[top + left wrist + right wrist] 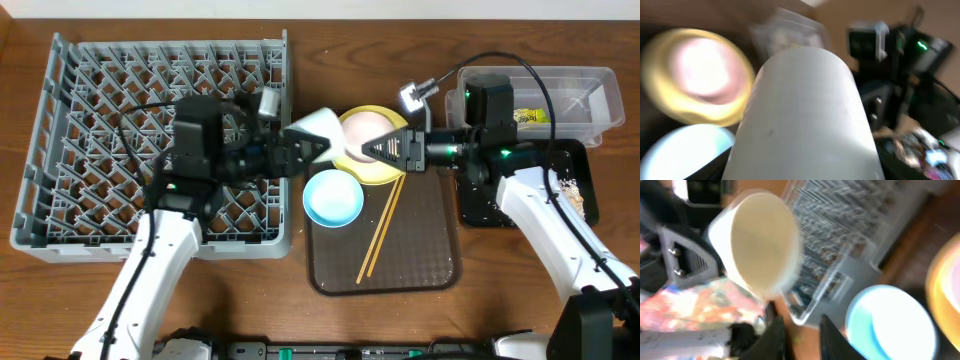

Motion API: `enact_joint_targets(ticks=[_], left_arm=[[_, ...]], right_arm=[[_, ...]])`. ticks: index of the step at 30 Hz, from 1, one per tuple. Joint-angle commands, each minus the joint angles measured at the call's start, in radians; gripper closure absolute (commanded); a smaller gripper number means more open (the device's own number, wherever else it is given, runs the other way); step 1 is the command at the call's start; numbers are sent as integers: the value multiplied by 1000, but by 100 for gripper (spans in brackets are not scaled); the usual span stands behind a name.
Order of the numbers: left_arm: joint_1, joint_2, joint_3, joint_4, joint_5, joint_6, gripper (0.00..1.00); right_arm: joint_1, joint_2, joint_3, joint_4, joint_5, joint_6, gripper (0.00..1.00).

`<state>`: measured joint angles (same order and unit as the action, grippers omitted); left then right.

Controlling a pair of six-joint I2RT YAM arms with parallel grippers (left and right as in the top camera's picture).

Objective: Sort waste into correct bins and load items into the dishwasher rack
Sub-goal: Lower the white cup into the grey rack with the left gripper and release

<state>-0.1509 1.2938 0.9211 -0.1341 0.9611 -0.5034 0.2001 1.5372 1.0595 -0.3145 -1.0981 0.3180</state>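
The pale white cup is turned sideways, so my left gripper should next swing it over the near part of the grey rack, turn its opening down and lower it.
My left gripper is shut on a pale white cup, held on its side above the brown tray's far left corner. In the left wrist view the cup fills the lower middle of the frame and hides most of the fingers. My right gripper faces it over the yellow plate, just clear of the cup's mouth. Its fingers stand slightly open with nothing between them. The light-blue bowl and the chopsticks lie on the brown tray. The grey rack is on the left.
The brown tray sits at centre front. A clear tub with a yellowish wrapper stands at the back right. In front of it, a black tray holds white scraps. The rack's wall runs close beside the cup.
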Motion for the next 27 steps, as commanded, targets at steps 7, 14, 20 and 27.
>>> enact_joint_targets(ticks=[7,14,20,27], left_arm=[[137,-126,74,-358,-468,262,53],[207,-150,142,-618,-867,290,56],[220,-87,142,-692,-955,289,57],[220,51,142,-702,-954,289,57]], right_arm=[[-9,-29,8,-245,358,-231,85],[-9,-119,49,-463,696,-279,92],[-9,-206,63,-546,870,-279,97],[-9,-215,63,-550,870,-278,95]])
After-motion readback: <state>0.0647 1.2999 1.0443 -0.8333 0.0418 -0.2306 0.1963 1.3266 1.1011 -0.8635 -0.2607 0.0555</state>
